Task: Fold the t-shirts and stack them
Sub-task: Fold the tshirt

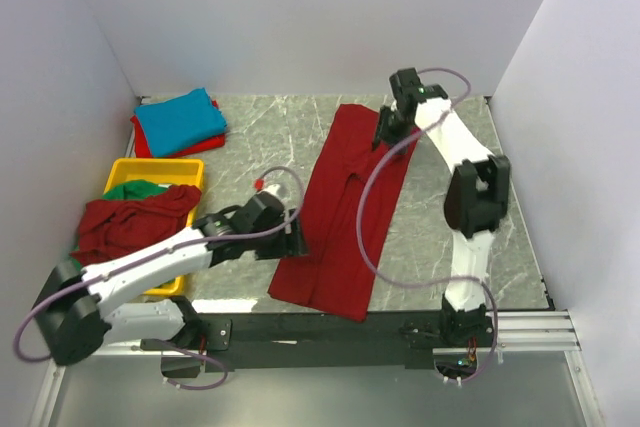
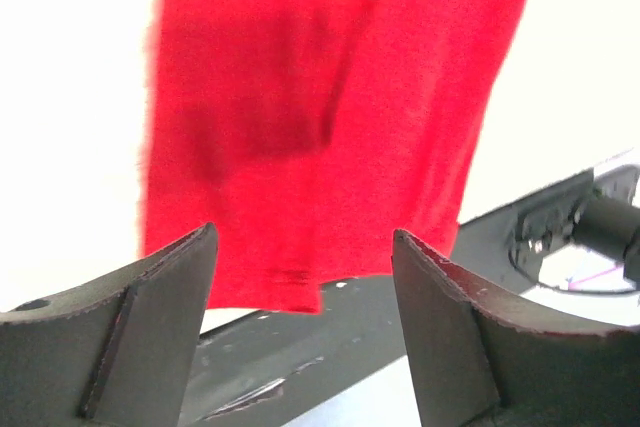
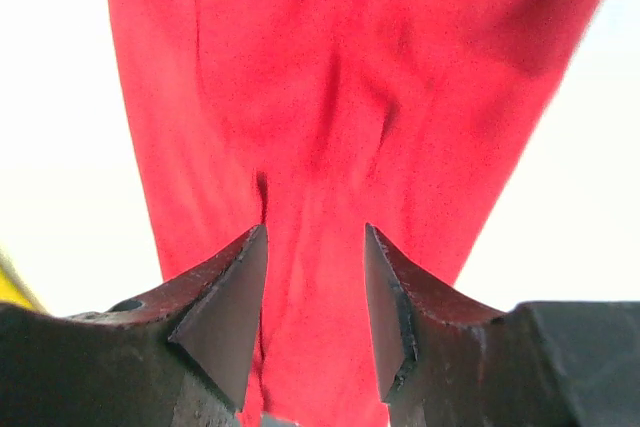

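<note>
My right gripper will next move back and down to the dark red t-shirt's other near corner [image 1: 361,316], back from it, as my left gripper is at the t-shirt's tray-side edge.
A dark red t-shirt [image 1: 345,207] lies folded into a long strip down the middle of the table. My left gripper [image 1: 297,234] is open at the strip's left edge near its front end. In the left wrist view the shirt [image 2: 320,107] lies just ahead of the spread gripper [image 2: 305,277]. My right gripper [image 1: 383,133] is open over the strip's far right corner. In the right wrist view the gripper [image 3: 315,277] stands apart over the cloth [image 3: 340,107]. A folded turquoise shirt [image 1: 178,119] lies on a folded red one [image 1: 205,145] at the back left.
A yellow tray [image 1: 160,169] at the left holds a green shirt [image 1: 135,188], and a crumpled dark red shirt [image 1: 125,222] lies on top of it. White walls close in the marble table [image 1: 450,237]. A black rail [image 1: 330,329] runs along the near edge.
</note>
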{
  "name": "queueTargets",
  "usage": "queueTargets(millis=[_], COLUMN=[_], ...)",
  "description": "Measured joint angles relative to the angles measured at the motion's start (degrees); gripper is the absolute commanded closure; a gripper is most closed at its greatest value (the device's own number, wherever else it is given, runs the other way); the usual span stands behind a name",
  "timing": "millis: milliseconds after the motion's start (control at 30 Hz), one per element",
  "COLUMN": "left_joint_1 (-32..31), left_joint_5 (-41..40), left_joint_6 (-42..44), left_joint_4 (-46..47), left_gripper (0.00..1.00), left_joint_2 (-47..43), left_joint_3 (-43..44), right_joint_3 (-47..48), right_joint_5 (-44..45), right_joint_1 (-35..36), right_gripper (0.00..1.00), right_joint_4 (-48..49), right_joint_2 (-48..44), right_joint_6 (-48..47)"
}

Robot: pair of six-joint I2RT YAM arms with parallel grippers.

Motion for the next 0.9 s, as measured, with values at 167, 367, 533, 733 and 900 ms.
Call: queueTargets(millis=[167, 367, 533, 733, 900], left_joint_1=[4.4, 7.0, 9.0, 9.5, 9.7], left_joint_5=[-1.3, -1.1, 0.4, 3.4, 4.7], left_joint_6=[-1.7, -0.8, 0.7, 1.6, 2.5], left_joint_4=[-2.5, -5.7, -5.9, -4.8, -3.8], left_gripper=[0.23, 0.22, 0.23, 0.23, 0.23], left_joint_2=[-6.2, -6.5, -8.6, -9.3, -8.6], left_joint_3=[-5.6, -7.6, -9.0, -11.6, -12.2], right_joint_3=[-23.7, -49.5, -63.1, -75.4, -78.4], right_joint_5=[1.2, 4.1, 5.6, 6.1, 6.3], right_joint_1=[4.5, 14.9, 27.4, 40.7, 48.8], right_gripper=[0.50, 0.50, 0.50, 0.51, 0.51], right_joint_4=[6.5, 10.2, 11.2, 10.8, 10.9], right_joint_2=[-18.4, -36.6, -49.6, -60.2, -60.0], right_joint_6=[2.5, 9.5, 21.1, 38.4, 48.8])
